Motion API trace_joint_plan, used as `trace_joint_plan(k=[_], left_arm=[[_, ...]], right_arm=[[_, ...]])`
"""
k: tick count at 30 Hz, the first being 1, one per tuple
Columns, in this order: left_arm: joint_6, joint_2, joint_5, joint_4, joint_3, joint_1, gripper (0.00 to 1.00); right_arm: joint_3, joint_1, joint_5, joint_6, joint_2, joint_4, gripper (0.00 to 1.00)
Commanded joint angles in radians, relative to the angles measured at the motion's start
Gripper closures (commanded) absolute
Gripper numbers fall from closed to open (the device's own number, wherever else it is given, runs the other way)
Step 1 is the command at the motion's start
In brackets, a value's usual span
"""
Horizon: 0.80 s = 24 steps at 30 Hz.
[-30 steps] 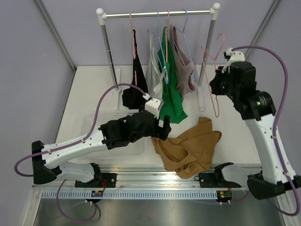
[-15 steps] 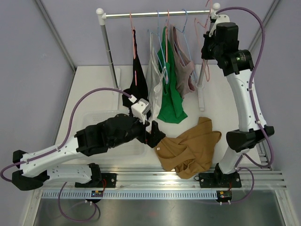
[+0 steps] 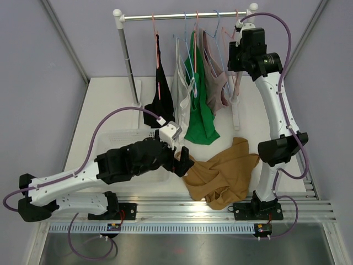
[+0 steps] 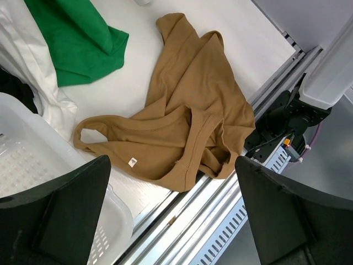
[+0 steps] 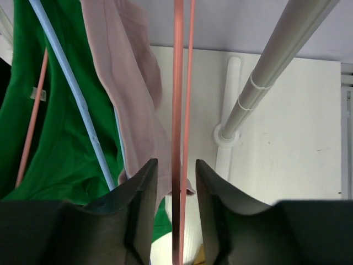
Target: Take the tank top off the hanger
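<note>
The left gripper comes down across onto the tank top's half away from the basket [image 4: 222, 106] next. That half lies below it and to its right in the top view.
The brown tank top [image 3: 223, 172] lies crumpled on the table near the front rail, free of any hanger; the left wrist view shows it [image 4: 187, 110] spread below the fingers. My left gripper [image 3: 183, 160] hovers at its left edge, open wide and empty [image 4: 171, 165]. My right gripper [image 3: 237, 51] is raised to the right end of the clothes rail [image 3: 182, 16]. The bare pink hanger [image 5: 177, 83] runs between its fingers. The jaws stand apart, with a gap on each side of the wire.
On the rail hang black [image 3: 159, 83], white [image 3: 182, 77], green [image 3: 199, 110] and mauve [image 3: 216, 83] garments on hangers. A white basket [image 3: 118, 138] sits under my left arm. The rack's right post [image 5: 270, 66] stands close beside my right gripper.
My right arm has swung the pink hanger up to the rail's right end and its jaws have parted. My left gripper has stayed wide open at the tank top's left edge.
</note>
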Motion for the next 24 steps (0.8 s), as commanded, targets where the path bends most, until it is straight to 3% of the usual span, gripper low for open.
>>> trace_joint_plan(k=[1,5,6,12,19,24], left_arm=[[0.012,0.041,-0.030,0.071,0.011,-0.012,0.01],[0.014,0.120,-0.071,0.114,0.017,-0.031,0.01],[0.014,0.146,-0.077,0.125,0.025,-0.035,0.01],[0.017,0.360,-0.031,0.271,0.066,-0.054,0.01],[0.011,0.761,0.079,0.292,0.310,-0.078,0.01],[0.012,0.993,0.087,0.232,0.477,-0.095,0.01]], right_arm=[[-0.019,-0.004,0.001,-0.012,-0.114,0.061,0.57],[-0.019,-0.003,-0.002,-0.002,-0.194,0.024,0.05],[-0.022,-0.003,0.005,-0.001,-0.212,0.018,0.00],[-0.139,-0.004,0.143,0.034,-0.447,0.001,0.00],[-0.683,-0.003,-0.091,0.186,-0.927,0.257,0.00],[-0.828,-0.003,-0.180,0.216,-1.125,0.248,0.01]])
